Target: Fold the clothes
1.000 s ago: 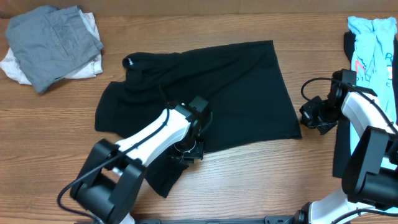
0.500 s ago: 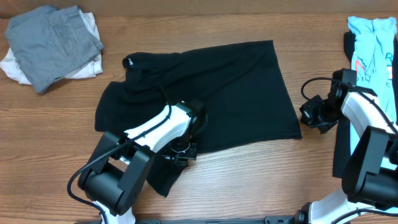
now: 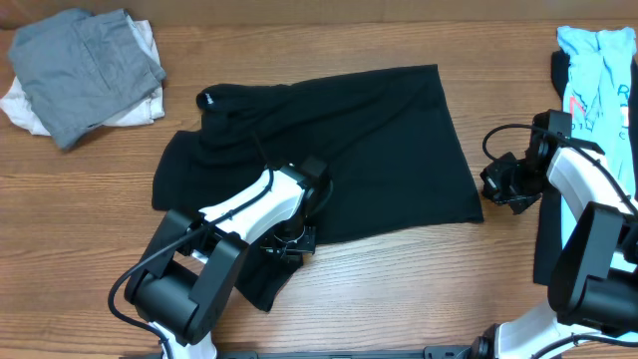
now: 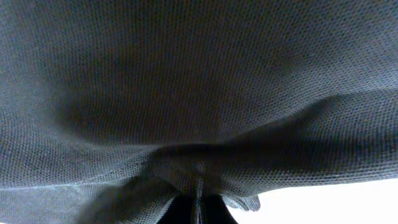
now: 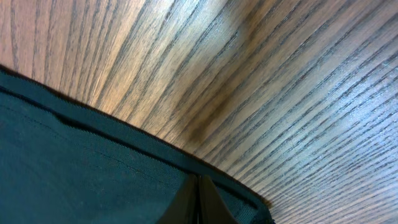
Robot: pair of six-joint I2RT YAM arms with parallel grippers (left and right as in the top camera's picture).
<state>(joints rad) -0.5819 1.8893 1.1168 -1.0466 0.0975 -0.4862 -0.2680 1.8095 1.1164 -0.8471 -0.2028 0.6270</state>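
Note:
The black T-shirt [image 3: 369, 150] is rumpled around the closed fingers of my left gripper, so that gripper needs to pull back toward the near bare wood next and let go of the fold of cloth.
The black T-shirt [image 3: 369, 150] lies spread across the middle of the table, its left side rumpled. My left gripper [image 3: 289, 244] sits at its lower left edge, shut on a pinch of the cloth. In the left wrist view the black T-shirt [image 4: 199, 81] fills the frame and bunches into the closed left gripper [image 4: 199, 210]. My right gripper [image 3: 493, 187] is at the shirt's right hem. In the right wrist view the right gripper [image 5: 199, 186] is shut, its tips at the hem of the black T-shirt [image 5: 81, 162], with bare wood [image 5: 280, 81] beyond.
A folded grey garment [image 3: 85, 70] lies on a white piece [image 3: 20, 108] at the back left corner. A light-blue shirt with red print [image 3: 598, 80] lies at the back right, beside the right arm. Wooden tabletop [image 3: 399, 289] surrounds the shirt.
My left arm has shifted slightly to the left at the shirt's lower edge, still pinching the cloth. The right arm and the shirt's outline have stayed as they were.

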